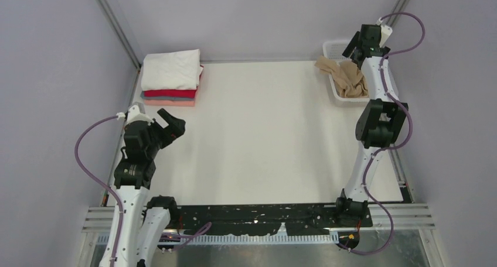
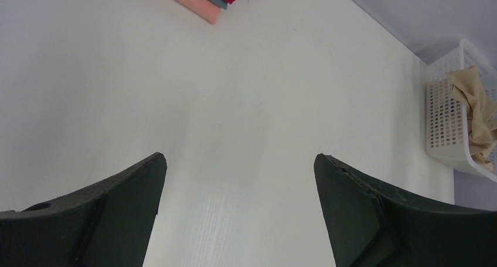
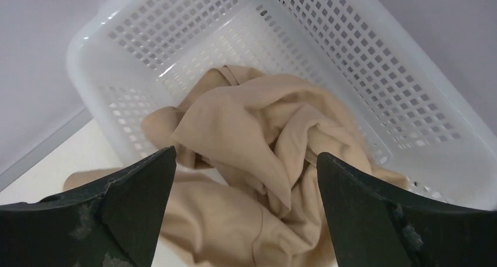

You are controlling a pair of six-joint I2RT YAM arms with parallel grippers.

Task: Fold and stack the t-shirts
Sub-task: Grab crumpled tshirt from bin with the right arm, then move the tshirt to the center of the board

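The right gripper goes down into the basket (image 1: 334,45) next and closes on the tan t-shirt's middle folds, since they lie bunched just below its open fingers.
A crumpled tan t-shirt (image 1: 346,76) lies in the white mesh basket (image 1: 334,45) at the back right, one part hanging over the left rim. In the right wrist view the tan shirt (image 3: 258,144) fills the basket (image 3: 375,74) just below my open right gripper (image 3: 246,161); in the top view that gripper (image 1: 356,44) hovers over the basket. A folded stack sits at the back left: white t-shirt (image 1: 172,69) on top, then red (image 1: 170,93), grey, and salmon-pink (image 1: 170,103). My left gripper (image 1: 171,125) is open and empty, near the stack's front.
The left wrist view shows bare white table (image 2: 234,103) under the left gripper (image 2: 240,161), the stack's corner (image 2: 202,0) at the top and the basket (image 2: 451,126) at the right. Grey walls close in the table's sides and back.
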